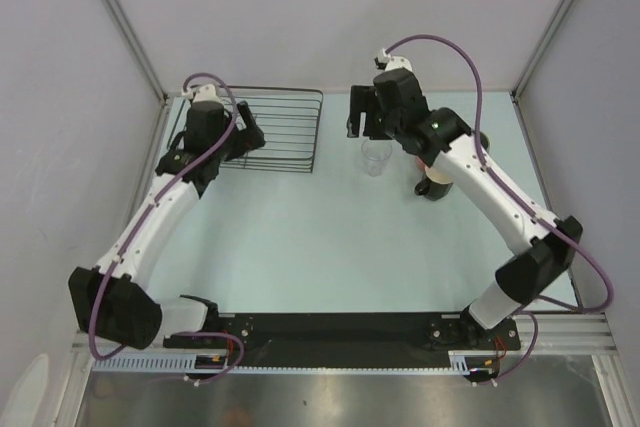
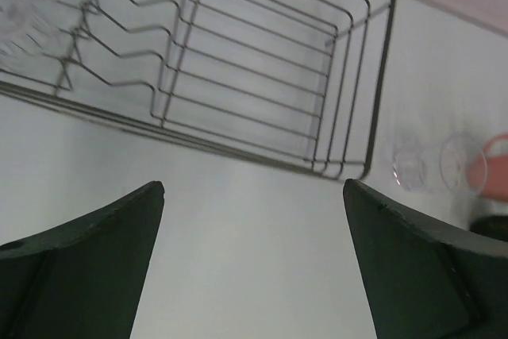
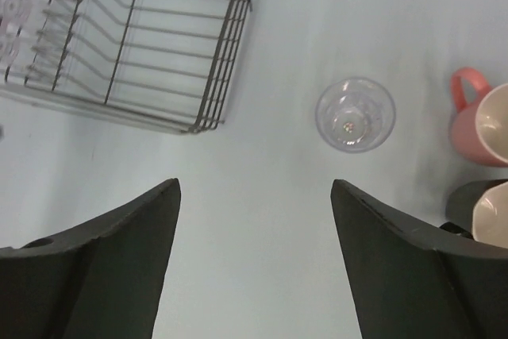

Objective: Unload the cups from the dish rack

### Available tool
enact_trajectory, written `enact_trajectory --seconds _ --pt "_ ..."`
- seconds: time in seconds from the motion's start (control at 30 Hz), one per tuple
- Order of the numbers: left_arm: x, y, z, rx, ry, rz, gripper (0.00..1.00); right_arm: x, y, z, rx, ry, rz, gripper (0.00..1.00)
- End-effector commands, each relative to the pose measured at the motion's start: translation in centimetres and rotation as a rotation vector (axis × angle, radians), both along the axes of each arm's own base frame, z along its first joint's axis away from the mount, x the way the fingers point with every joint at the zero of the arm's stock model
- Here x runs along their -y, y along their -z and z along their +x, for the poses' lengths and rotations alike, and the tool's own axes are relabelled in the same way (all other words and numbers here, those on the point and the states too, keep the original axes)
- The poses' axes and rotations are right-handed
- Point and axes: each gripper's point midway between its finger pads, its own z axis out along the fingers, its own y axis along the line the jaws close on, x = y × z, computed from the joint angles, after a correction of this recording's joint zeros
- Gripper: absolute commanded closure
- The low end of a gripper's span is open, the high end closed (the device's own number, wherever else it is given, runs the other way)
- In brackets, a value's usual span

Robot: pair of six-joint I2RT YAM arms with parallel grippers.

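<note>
Next, my left gripper goes to the left in the top view, turning, and lowers onto the nearer glass cup [image 2: 24, 35], since it sits at the rack's end.
The black wire dish rack [image 1: 285, 127] stands at the back left of the table. A blurred clear glassy thing [image 2: 28, 5] sits in one end of it, under my left arm. My left gripper [image 1: 240, 137] hangs over the rack's left part, open and empty [image 2: 252, 188]. A clear glass tumbler [image 1: 375, 157] stands upright on the table right of the rack [image 3: 355, 114]. My right gripper [image 1: 362, 125] hovers just behind it, open, with nothing between its fingers [image 3: 255, 184]. A pink cup [image 3: 480, 121] and a black mug [image 1: 433, 188] stand further right.
The rack's near right corner [image 3: 210, 121] lies a short way left of the tumbler. My right arm [image 1: 480, 177] crosses above the pink cup and black mug. Grey walls close in the back and both sides.
</note>
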Motion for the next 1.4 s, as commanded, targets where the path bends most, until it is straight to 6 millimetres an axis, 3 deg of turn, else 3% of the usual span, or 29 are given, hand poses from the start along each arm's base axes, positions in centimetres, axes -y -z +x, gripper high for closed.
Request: enact_trajectory --seconds 0.0,0.03,0.07,0.23,0.27,0.43,0.53,0.67,0.87,1.1,1.37 --pt "-5.3 -1.8 3.9 0.016 -0.237 0.205 0.0 -2.6 -1.7 -2.5 0.104 -0.148 0.077 0.15" --pt "-6.0 0.2 4.5 -0.058 -0.261 0.241 0.0 -2.5 -1.5 -3.8 0.112 -0.178 0.075 0.15" --pt "-7.1 -0.9 5.4 -0.049 -0.305 0.24 0.0 -2.7 -1.8 -4.5 0.121 -0.201 0.086 0.15" --pt "-10.7 0.7 8.1 -0.121 -0.431 0.231 0.0 -2.5 -1.7 -7.6 0.13 -0.243 0.091 0.16" --pt "-11.8 1.7 8.7 -0.145 -0.462 0.226 0.0 -2.3 -1.6 -7.9 0.127 -0.24 0.086 0.16" --pt "-15.3 2.5 10.6 -0.164 -0.532 0.225 0.0 -1.5 -1.2 -9.3 0.108 -0.252 0.097 0.16" --pt "-16.6 3.6 11.6 -0.186 -0.542 0.222 0.0 -1.6 -1.2 -9.8 0.108 -0.27 0.108 0.16" --pt "-17.4 6.0 12.3 -0.233 -0.553 0.213 0.01 -2.0 -1.4 -10.0 0.111 -0.292 0.114 0.17" --pt "-17.1 7.9 12.8 -0.263 -0.539 0.199 0.01 -2.6 -0.8 -9.5 0.105 -0.314 0.095 0.16" --pt "-17.7 10.9 12.3 -0.334 -0.554 0.16 0.03 -3.1 0.5 -9.3 0.078 -0.314 0.1 0.17" --pt "-19.2 11.9 12.3 -0.34 -0.572 0.159 0.03 -3.0 1.2 -9.4 0.064 -0.304 0.11 0.17"
